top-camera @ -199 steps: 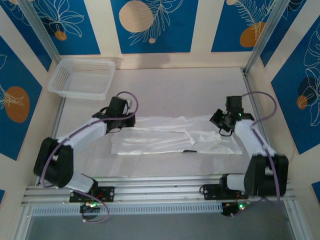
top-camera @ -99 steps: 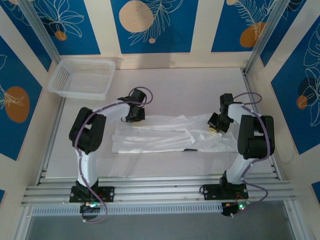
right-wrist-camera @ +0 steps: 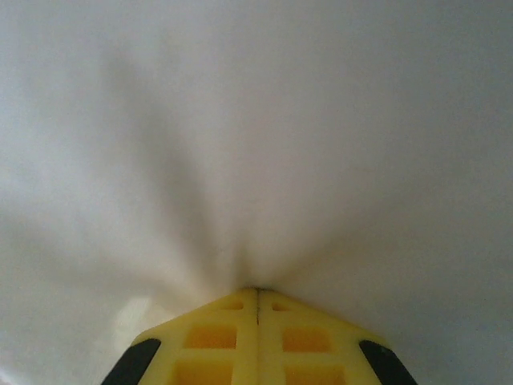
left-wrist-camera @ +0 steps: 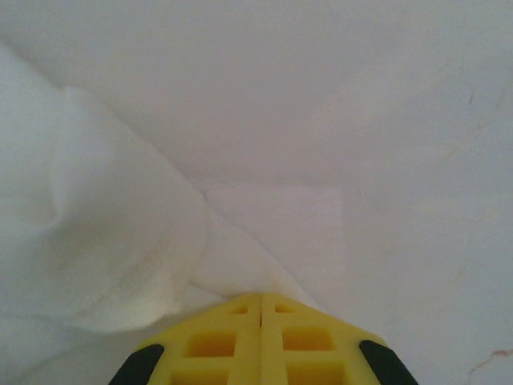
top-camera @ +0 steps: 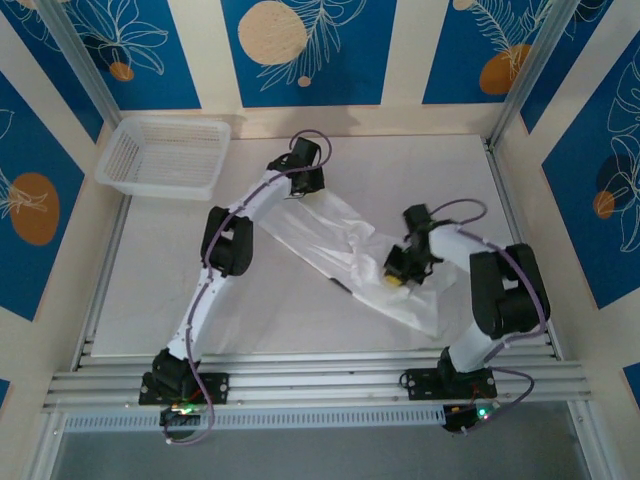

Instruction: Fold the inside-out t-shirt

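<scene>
Next, the left gripper shifts outward toward the back wall to straighten the slanting shirt, then releases it near the far edge of the tabletop.
The inside-out t-shirt (top-camera: 340, 235) is a thin white cloth stretched diagonally across the table, from the far middle down to the near right. A small dark tag (top-camera: 341, 287) shows at its near edge. My left gripper (top-camera: 303, 190) is reached out far and is shut on the shirt's far end. In the left wrist view the yellow fingertips (left-wrist-camera: 260, 297) pinch a fold of the white cloth (left-wrist-camera: 104, 241). My right gripper (top-camera: 395, 278) is shut on the shirt near its lower right part. Cloth (right-wrist-camera: 256, 160) fans out taut from its closed tips (right-wrist-camera: 257, 291).
A white plastic mesh basket (top-camera: 165, 155) stands at the far left corner. The pale table top (top-camera: 200, 290) is bordered by metal rails along the near edge (top-camera: 320, 385) and by upright posts on both sides.
The left gripper swung away to the far middle and the right gripper came in toward the centre. The shirt turned from a flat left-right band into a diagonal stretch.
</scene>
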